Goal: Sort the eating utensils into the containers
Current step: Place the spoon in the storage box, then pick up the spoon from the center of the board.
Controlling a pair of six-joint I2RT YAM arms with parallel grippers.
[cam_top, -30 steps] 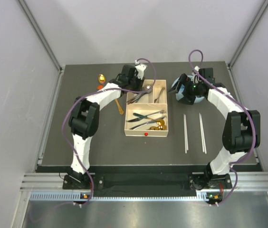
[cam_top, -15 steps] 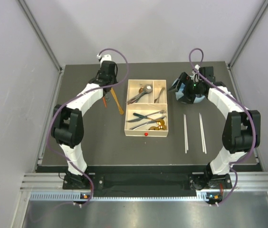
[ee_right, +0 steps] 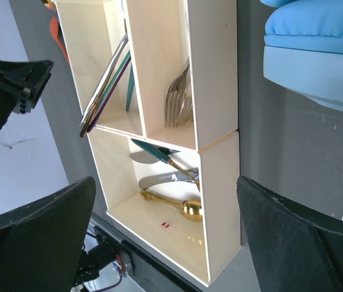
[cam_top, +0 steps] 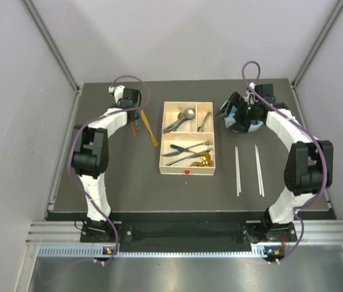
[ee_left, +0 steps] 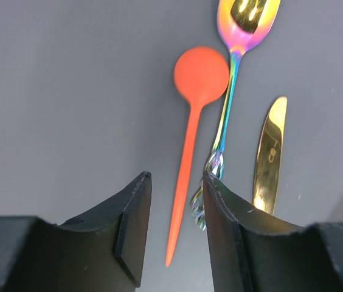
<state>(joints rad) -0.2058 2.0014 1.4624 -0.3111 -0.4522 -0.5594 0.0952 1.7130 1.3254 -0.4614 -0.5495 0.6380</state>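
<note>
The orange spoon's neck (ee_left: 193,113), beside its round head, lies below and beyond my open fingers, so my left gripper will move down along the spoon's handle onto it next.
My left gripper (cam_top: 132,114) is open and empty, low over loose utensils at the far left of the table. In the left wrist view its jaws (ee_left: 174,177) straddle the handle tip of an orange spoon (ee_left: 191,131). An iridescent gold spoon (ee_left: 231,91) and a gold knife (ee_left: 269,155) lie just right of the orange spoon. The cream tray (cam_top: 167,170) holds cutlery in all three sections, and it also shows in the right wrist view (ee_right: 220,201). Four pale chopsticks (cam_top: 238,171) lie right of the tray. My right gripper (cam_top: 233,118) is open wide and empty, above the headphones.
Light-blue headphones (ee_right: 317,48) sit at the back right, beside the tray's far right corner. A red dot (cam_top: 187,172) marks the tray's near rim. The gold knife (cam_top: 149,129) lies between the left gripper and the tray.
My left arm has swung from over the tray's back left section to the far left, above the loose spoons. The right arm has not moved.
</note>
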